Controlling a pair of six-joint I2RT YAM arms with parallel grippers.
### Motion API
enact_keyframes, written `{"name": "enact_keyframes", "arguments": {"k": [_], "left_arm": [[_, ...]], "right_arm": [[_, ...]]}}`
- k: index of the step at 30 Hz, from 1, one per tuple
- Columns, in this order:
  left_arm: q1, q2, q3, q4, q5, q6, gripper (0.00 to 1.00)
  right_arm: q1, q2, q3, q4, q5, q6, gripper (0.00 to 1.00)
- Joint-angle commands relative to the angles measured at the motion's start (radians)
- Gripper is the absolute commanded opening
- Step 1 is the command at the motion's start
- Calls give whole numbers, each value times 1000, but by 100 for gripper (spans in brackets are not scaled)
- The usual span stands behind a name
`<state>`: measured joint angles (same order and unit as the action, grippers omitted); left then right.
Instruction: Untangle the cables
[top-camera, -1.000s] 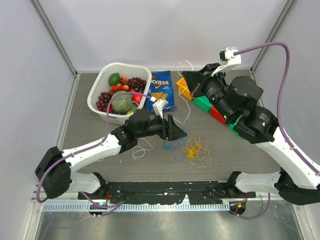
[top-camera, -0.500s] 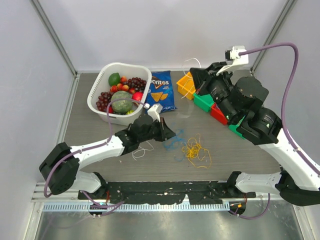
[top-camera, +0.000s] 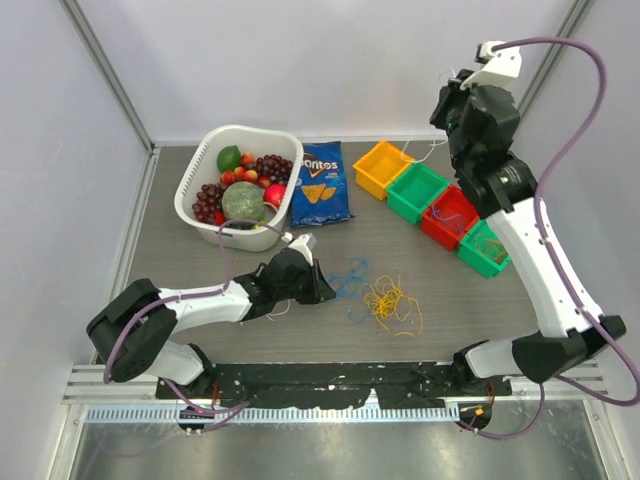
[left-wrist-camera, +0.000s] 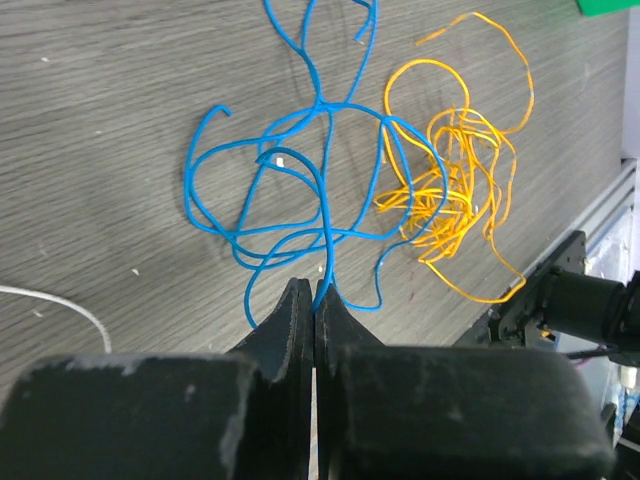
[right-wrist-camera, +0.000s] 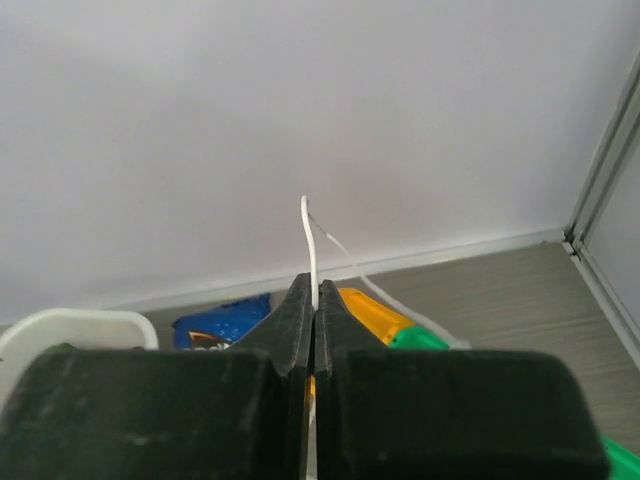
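Next, my right gripper lowers and tilts downward over the green bin beside the orange one to release the white cable there, since the green bin stands empty.
The cables lie loose on the table: a blue cable (top-camera: 350, 278) (left-wrist-camera: 300, 170) next to a tangled orange-yellow cable (top-camera: 392, 303) (left-wrist-camera: 455, 180). Low over the table, my left gripper (top-camera: 318, 288) (left-wrist-camera: 315, 288) is shut on a strand of the blue cable at its near edge. A white cable (left-wrist-camera: 60, 300) lies beside the left arm. My right gripper (top-camera: 442, 112) (right-wrist-camera: 313, 285) is raised high at the back right, shut on another white cable (right-wrist-camera: 310, 235) that trails down toward the bins.
A row of bins stands at the right: orange (top-camera: 365, 162), green (top-camera: 400, 195), red (top-camera: 436, 222), green (top-camera: 470, 255). A Doritos bag (top-camera: 320, 185) lies mid-back. A white basket (top-camera: 190, 190) of fruit stands at the back left. Walls enclose the table.
My left gripper dropped to the table and went from open to shut on the blue cable. The right arm moved back and to the right, carrying the white cable to the bins.
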<state>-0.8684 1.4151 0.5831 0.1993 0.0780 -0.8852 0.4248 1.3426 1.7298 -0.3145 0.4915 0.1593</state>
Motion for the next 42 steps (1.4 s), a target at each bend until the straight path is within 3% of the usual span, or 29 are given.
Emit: {"name": "enact_keyframes", "arguments": {"k": [1, 5, 14, 25, 29, 35, 39, 42], "left_arm": [[2, -7, 47, 71, 72, 22, 0], [2, -22, 41, 101, 134, 31, 0], [3, -48, 73, 101, 212, 91, 0], [3, -59, 81, 98, 253, 77, 0], [3, -73, 93, 86, 253, 74, 0], [3, -91, 115, 57, 250, 80, 0], [8, -107, 139, 40, 262, 72, 0], [16, -123, 165, 40, 290, 51, 0]], "right_arm": [[-119, 53, -96, 185, -131, 74, 1], [-202, 139, -141, 285, -104, 89, 1], [-236, 302, -145, 348, -91, 86, 1], [-236, 337, -413, 555, -113, 77, 1], [-238, 314, -498, 517, -122, 150, 1], [-236, 230, -651, 538, -266, 250, 1], [-238, 248, -629, 497, -314, 264, 1], [-238, 308, -512, 329, -263, 302, 1]]}}
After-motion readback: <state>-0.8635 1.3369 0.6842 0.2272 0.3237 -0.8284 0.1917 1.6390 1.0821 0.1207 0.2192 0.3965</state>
